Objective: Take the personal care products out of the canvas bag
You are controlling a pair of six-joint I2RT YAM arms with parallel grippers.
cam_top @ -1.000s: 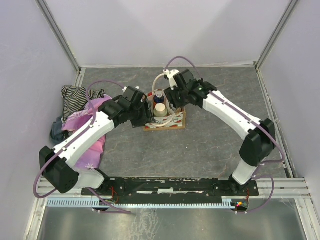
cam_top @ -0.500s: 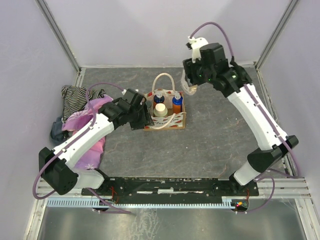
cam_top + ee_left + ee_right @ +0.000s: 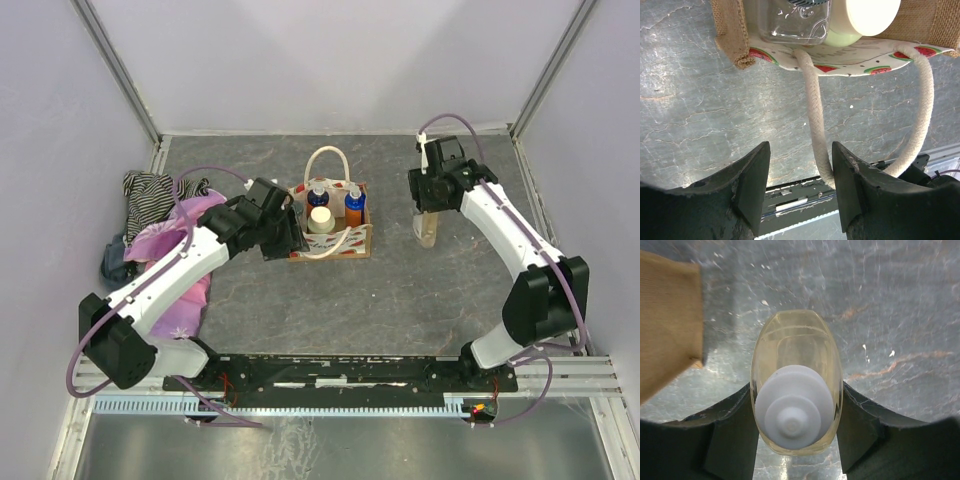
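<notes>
The bare tabletop is just below my right gripper, so the gripper will move slightly toward the bag (image 3: 355,243) and open its fingers to let go of the bottle there.
The canvas bag (image 3: 355,243) stands mid-table with one cream handle looped up and the other flopped down over its front. Inside show a cream-capped bottle (image 3: 320,218) and two orange bottles with blue-white tops (image 3: 353,207) (image 3: 318,195). My left gripper (image 3: 291,232) is open at the bag's left side. In the left wrist view (image 3: 800,152) a rope handle (image 3: 813,120) runs between its fingers, and the bag (image 3: 730,30) holds a clear bottle (image 3: 790,20). My right gripper (image 3: 427,212) is shut on a beige bottle (image 3: 428,232), low over the table right of the bag. In the right wrist view (image 3: 796,390) the bottle (image 3: 796,352) shows its white cap.
A striped cloth (image 3: 150,188), a pink cloth (image 3: 165,242) and a blue cloth (image 3: 112,262) lie at the left wall. Pale walls close in the back and both sides. A tan canvas face (image 3: 667,325) shows at the left of the right wrist view.
My right gripper lifted the beige bottle out of the bag, swung it right and brought it down beside the bag. The left arm has not moved.
</notes>
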